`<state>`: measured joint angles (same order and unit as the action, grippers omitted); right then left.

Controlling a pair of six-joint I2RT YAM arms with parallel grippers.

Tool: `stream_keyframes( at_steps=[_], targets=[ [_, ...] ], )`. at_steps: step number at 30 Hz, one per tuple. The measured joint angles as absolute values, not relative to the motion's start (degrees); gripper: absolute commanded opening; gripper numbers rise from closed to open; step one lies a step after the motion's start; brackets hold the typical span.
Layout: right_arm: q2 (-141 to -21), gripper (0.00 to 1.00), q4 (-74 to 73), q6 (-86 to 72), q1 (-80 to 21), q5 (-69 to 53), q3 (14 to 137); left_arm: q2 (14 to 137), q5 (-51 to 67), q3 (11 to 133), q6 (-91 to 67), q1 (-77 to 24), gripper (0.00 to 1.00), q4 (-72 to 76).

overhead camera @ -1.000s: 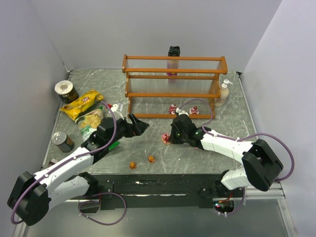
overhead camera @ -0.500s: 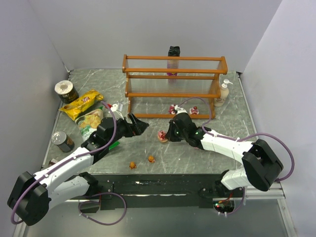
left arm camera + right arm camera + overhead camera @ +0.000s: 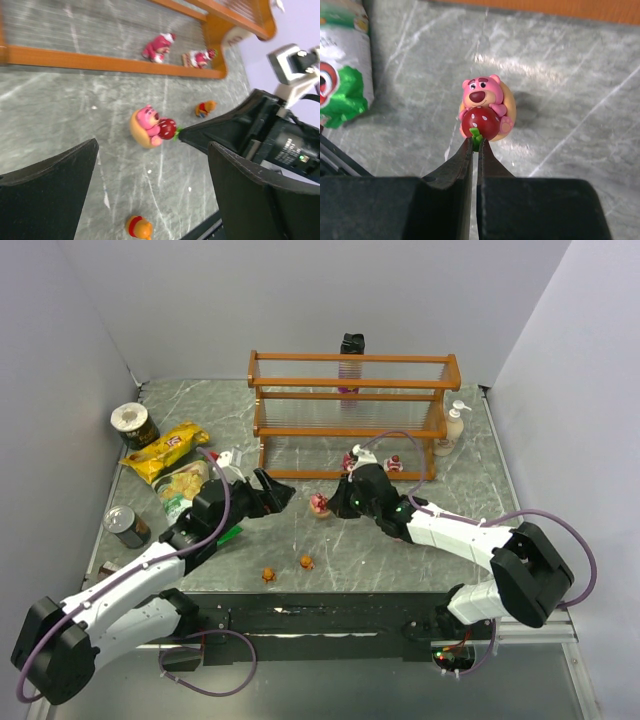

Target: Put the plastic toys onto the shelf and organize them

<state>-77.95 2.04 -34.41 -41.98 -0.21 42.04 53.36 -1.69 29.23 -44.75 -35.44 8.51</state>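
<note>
I need to move my right gripper outward and to the left in the top view and let go of the bear (image 3: 485, 112) there, because the end of the shelf's bottom level by the bags is empty.
My right gripper (image 3: 334, 504) is shut on the green stem of a pink bear toy with a red strawberry (image 3: 320, 503), which hangs just above the table in front of the shelf (image 3: 350, 390). The right wrist view shows the fingers (image 3: 475, 142) pinching the stem below the bear (image 3: 485, 112). My left gripper (image 3: 283, 490) is open and empty, its fingers either side of the bear (image 3: 150, 127) in its own view (image 3: 152, 160). Two pink toys (image 3: 350, 460) (image 3: 393, 463) stand on the bottom tier. Two orange toys (image 3: 268, 574) (image 3: 306, 562) lie near the front edge.
Two chip bags (image 3: 165, 450) (image 3: 185, 485) and two cans (image 3: 133, 423) (image 3: 125, 525) lie at the left. A lotion bottle (image 3: 455, 428) stands by the shelf's right end. A dark bottle (image 3: 352, 345) stands behind the shelf.
My right gripper has carried the pink bear toy up and to the left, toward the left gripper and the shelf. The left gripper has shifted slightly back.
</note>
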Motion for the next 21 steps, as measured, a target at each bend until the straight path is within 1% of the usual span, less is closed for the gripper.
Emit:
stream_keyframes(
  at_steps=[3, 11, 21],
  targets=[
    [-79.4, 0.00, 3.7, -34.4, -42.0, 0.8, 43.5, 51.8, -4.3, 29.2, -45.0, -35.4, 0.96, 7.1],
    [-88.5, 0.00, 9.8, -33.6, -42.0, 4.2, 50.9, 46.8, -10.7, 27.7, -46.3, -35.4, 0.96, 4.8],
    [-98.1, 0.00, 16.5, -33.4, -42.3, 9.8, 56.4, 46.6, -12.0, 27.4, -46.4, -35.4, 0.96, 4.6]
  ],
)
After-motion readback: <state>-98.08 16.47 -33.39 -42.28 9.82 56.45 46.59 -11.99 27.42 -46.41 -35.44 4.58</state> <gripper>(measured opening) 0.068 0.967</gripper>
